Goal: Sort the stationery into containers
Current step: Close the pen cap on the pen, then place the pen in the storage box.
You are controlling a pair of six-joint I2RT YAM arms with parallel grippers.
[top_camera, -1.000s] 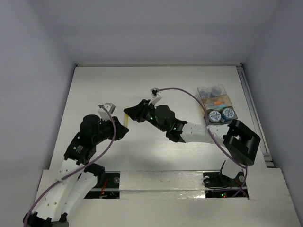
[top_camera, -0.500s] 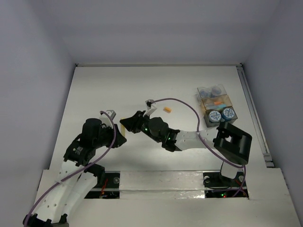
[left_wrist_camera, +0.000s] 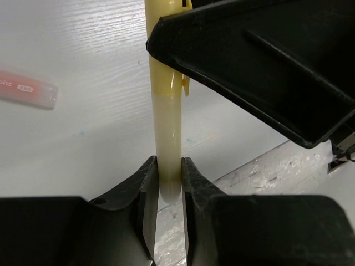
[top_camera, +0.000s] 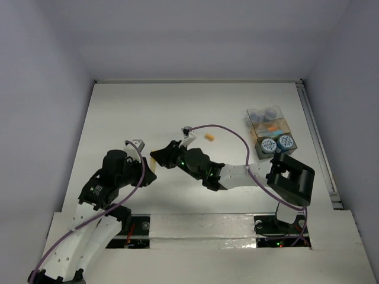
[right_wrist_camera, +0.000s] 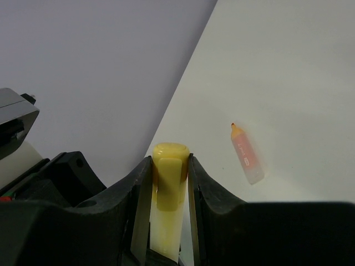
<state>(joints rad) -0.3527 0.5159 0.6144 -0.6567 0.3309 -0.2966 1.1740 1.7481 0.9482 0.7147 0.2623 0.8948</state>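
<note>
The robot's right gripper will next carry the pen over the container's middle section holding an orange piece (top_camera: 272, 128), to the gripper's right in the top view, then lower the pen and let it go.
A yellow pen (top_camera: 154, 158) is held between both grippers above the table, left of centre. My left gripper (left_wrist_camera: 168, 180) is shut on its pale barrel end (left_wrist_camera: 167, 122). My right gripper (right_wrist_camera: 170, 166) is shut on its yellow capped end (right_wrist_camera: 170, 166). In the top view the left gripper (top_camera: 149, 169) and right gripper (top_camera: 159, 157) meet tip to tip. An orange-red pen (right_wrist_camera: 247, 154) lies on the table; it also shows in the left wrist view (left_wrist_camera: 23, 90). The containers (top_camera: 283, 127) stand at the right, with blue-and-white tape rolls (top_camera: 277, 143) in the near compartment.
A small orange item (top_camera: 208, 137) lies on the table behind the right arm. The far compartments hold clear round tubs of small things (top_camera: 265, 112) and small orange pieces (top_camera: 269, 126). The rough near edge of the table (left_wrist_camera: 260, 166) shows below the left gripper.
Both grippers with the yellow pen have moved down and left, toward the near edge. The right arm has stretched lower, uncovering the small orange item behind it.
</note>
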